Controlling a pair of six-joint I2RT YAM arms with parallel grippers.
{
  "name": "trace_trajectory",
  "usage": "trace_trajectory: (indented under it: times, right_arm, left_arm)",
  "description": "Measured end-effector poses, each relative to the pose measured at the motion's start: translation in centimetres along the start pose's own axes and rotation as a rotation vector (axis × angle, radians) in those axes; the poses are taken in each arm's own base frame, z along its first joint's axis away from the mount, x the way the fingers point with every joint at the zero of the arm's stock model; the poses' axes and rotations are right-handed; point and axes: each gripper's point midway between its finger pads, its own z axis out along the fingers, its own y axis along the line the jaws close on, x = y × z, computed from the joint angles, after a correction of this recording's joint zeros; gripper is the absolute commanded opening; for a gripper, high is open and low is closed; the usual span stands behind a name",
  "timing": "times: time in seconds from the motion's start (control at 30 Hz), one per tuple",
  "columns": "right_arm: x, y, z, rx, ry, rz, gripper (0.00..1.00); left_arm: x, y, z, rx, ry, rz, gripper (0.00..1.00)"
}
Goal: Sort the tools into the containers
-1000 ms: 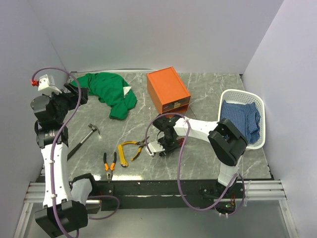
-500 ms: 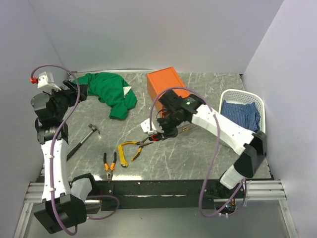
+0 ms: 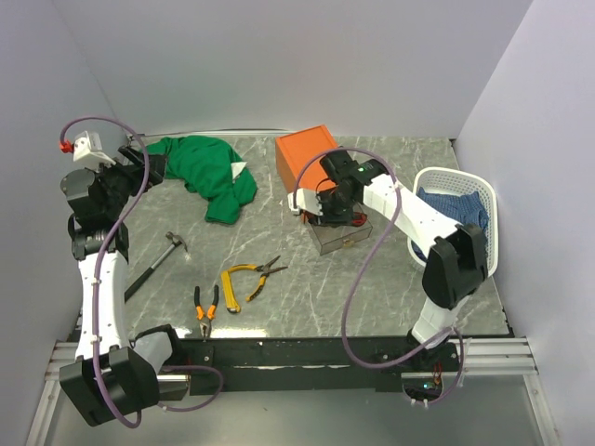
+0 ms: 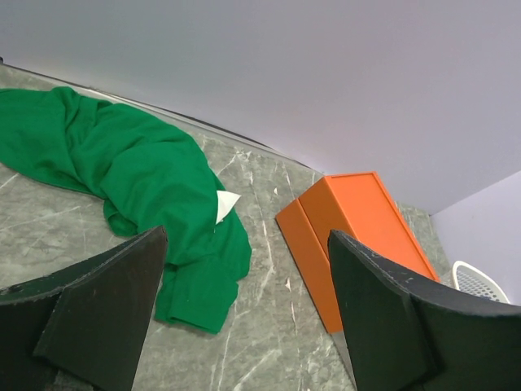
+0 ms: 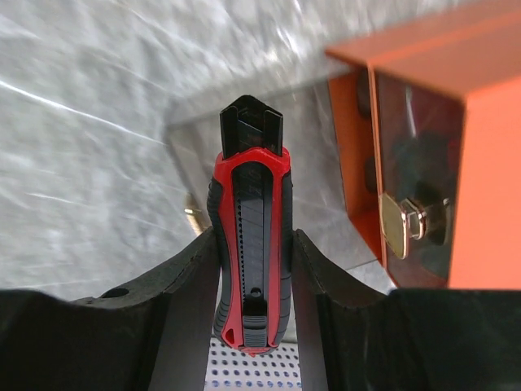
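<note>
I need to bring the red-black utility knife (image 5: 248, 244) down between the drawer's sides with my right gripper and let it go, as the bottom of the pulled-out clear drawer is open below.
My right gripper (image 3: 325, 208) is shut on a red-black utility knife (image 5: 248, 244), held above the pulled-out clear drawer (image 3: 342, 234) in front of the orange box (image 3: 314, 165). In the right wrist view the knife points down at the drawer (image 5: 317, 163), beside the box's other, closed drawer (image 5: 407, 220). On the table lie yellow-handled pliers (image 3: 246, 277), orange-black pliers (image 3: 205, 308) and a black-handled hammer (image 3: 158, 262). My left gripper (image 3: 139, 172) is open and empty, raised at the far left, well away from the tools.
A green cloth (image 3: 200, 172) lies at the back left, left of the box; it also shows in the left wrist view (image 4: 122, 163), with the orange box (image 4: 358, 236). A white basket (image 3: 460, 181) with a blue cloth stands at the right.
My right gripper has carried the utility knife from beside the yellow pliers back and right to over the open drawer. The left arm has barely moved.
</note>
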Motion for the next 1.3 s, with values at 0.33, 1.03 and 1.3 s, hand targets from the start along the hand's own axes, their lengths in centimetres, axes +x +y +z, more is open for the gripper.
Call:
trace_trajectory:
  times: [0.33,1.03,1.3]
  right_arm:
    - [3.7,-3.5,3.9,-0.011,0.094,0.068,0.0]
    - [4.2,-2.7,6.1,0.009,0.097,0.32,0.52]
    - [3.6,-2.3,4.5,0.057,0.07,0.347,0.59]
  left_arm:
    - [-0.2,0.3,-0.1,-0.01,-0.004,0.0,0.86]
    - [-0.1,0.9,0.2,-0.018,0.0,-0.005,0.85]
    - [-0.1,0.7,0.2,-0.008,0.0,-0.004,0.85]
